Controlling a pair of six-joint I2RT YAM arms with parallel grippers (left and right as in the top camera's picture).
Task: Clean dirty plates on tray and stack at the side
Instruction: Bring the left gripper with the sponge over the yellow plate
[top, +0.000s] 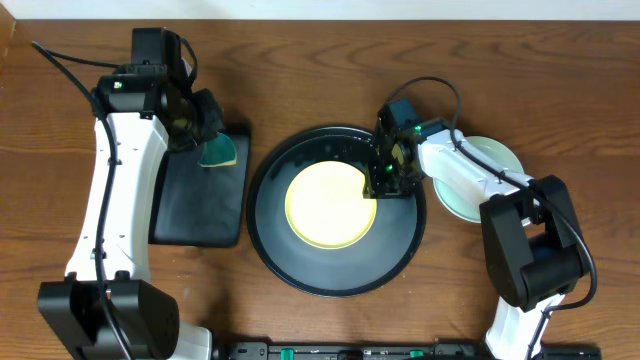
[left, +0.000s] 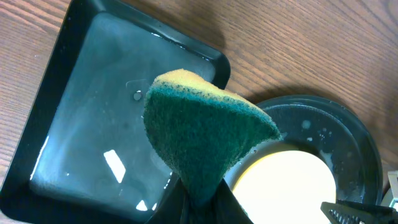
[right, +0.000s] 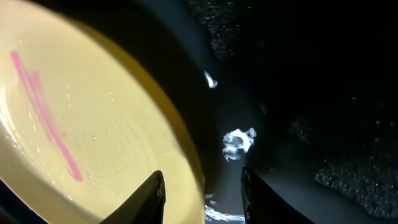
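My right gripper should stay where it is and close its fingers next on the yellow plate's rim facing the mint-blue plate, because that rim is between them.
A pale yellow plate lies in the large round black tray. A pink streak marks the plate in the right wrist view. My right gripper stands open at the plate's right rim. It straddles the rim, one finger over the plate and the other over the wet tray floor. My left gripper is shut on a green and yellow sponge, held above the rectangular tray's far right corner. The sponge sticks out folded from the jaws of that gripper. A mint-blue plate sits right of the round tray, partly under my right arm.
A smaller rectangular black tray holding water lies left of the round tray. The table is dark brown wood. Droplets and foam spots dot the round tray's floor.
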